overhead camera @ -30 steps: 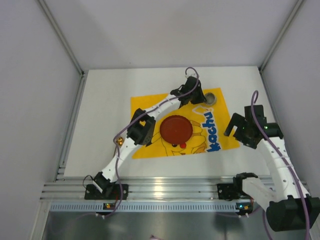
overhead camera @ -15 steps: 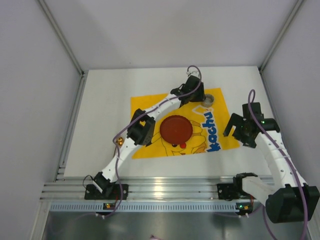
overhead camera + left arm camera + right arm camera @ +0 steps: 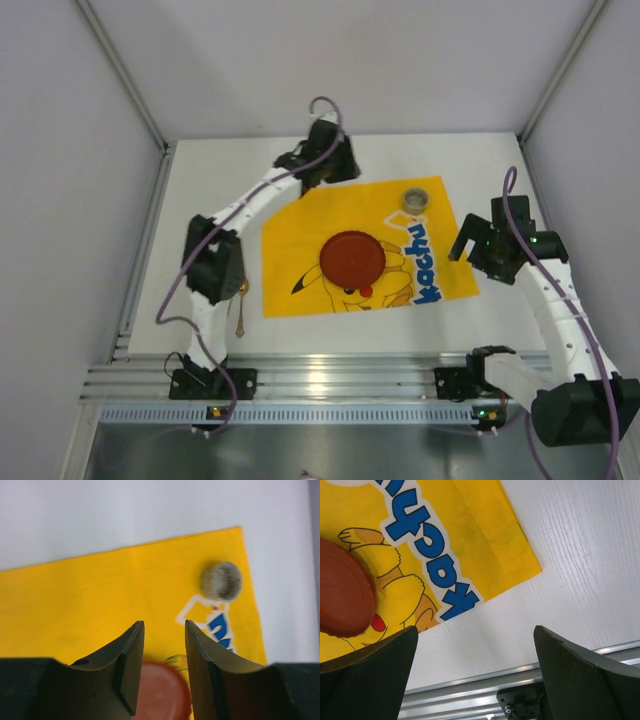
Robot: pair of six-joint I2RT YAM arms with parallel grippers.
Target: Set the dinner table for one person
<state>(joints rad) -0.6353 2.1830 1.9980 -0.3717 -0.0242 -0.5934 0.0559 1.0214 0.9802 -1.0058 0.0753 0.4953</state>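
Note:
My left gripper brings its fingers back and down onto the spoon's neck (image 3: 242, 297) next. The gold-coloured spoon still lies off the mat (image 3: 300, 235), back from it and below.
The white dinner table (image 3: 205, 215) carries a yellow Pikachu mat (image 3: 300, 235). A round red plate (image 3: 352, 258) lies on the middle of the mat, and a small grey cup (image 3: 416, 199) stands near its far right corner. My left gripper (image 3: 333, 170) hovers over the mat's far edge, open and empty. In the left wrist view its jaws (image 3: 162, 626) frame the plate (image 3: 160, 692), with the cup (image 3: 221, 581) to the right. My right gripper (image 3: 473, 245) is wide open and empty beside the mat's right edge. The right wrist view (image 3: 475, 630) shows the plate (image 3: 342, 600) and bare table (image 3: 570, 555).
A thin gold-coloured utensil (image 3: 240, 305) lies on the table just left of the mat's near left corner. The ribbed aluminium rail (image 3: 330, 375) runs along the near edge and shows in the right wrist view (image 3: 470, 685). Grey walls enclose the table.
My left arm has swung left and back, away from the cup to the mat's far edge; the cup stays on the mat. The right gripper has shifted slightly.

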